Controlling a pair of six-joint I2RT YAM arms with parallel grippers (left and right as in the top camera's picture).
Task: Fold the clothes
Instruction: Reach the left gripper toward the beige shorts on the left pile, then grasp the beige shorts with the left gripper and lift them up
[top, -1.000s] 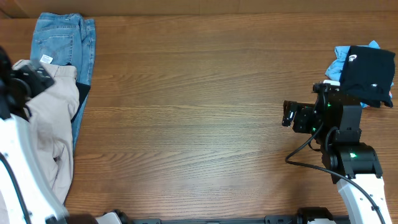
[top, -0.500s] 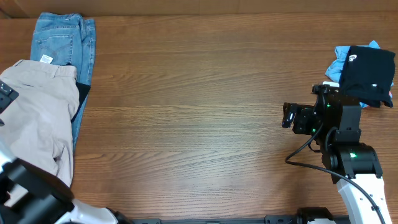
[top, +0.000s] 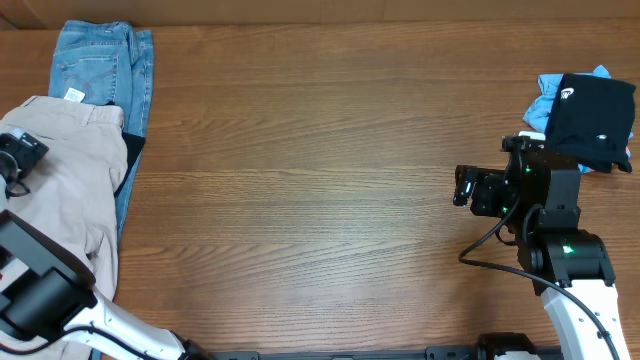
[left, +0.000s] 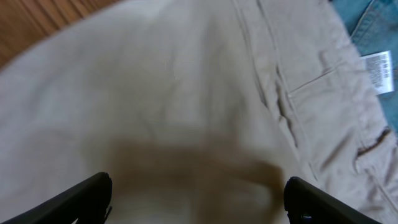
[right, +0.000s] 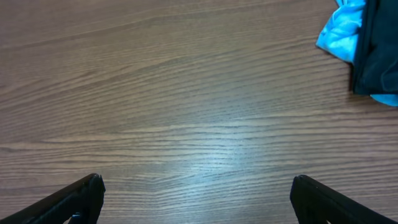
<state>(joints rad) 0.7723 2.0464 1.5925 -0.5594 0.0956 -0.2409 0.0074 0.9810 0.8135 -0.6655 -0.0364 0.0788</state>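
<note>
The left gripper lowers slightly toward the pocket seams of the beige trousers (top: 70, 190) next.
Folded light beige trousers (top: 70, 190) lie at the table's left edge, on top of blue jeans (top: 100, 70). The left wrist view shows the beige fabric (left: 186, 93) close up with its waistband and pocket seams. My left gripper (top: 18, 155) is open and empty, hovering just above the beige trousers (left: 196, 202). My right gripper (top: 462, 187) is open and empty over bare wood (right: 196, 199) at the right. A black garment (top: 592, 120) lies on a light blue one (top: 545, 95) at the far right; both show in the right wrist view (right: 373, 50).
A white label (left: 379, 64) on the jeans shows beside the beige waistband. The wooden table (top: 320, 180) stretches between the two piles. The arm bases stand at the front edge.
My left arm has come down: the gripper sank toward the beige trousers and now is over their left part. The right arm has not moved.
</note>
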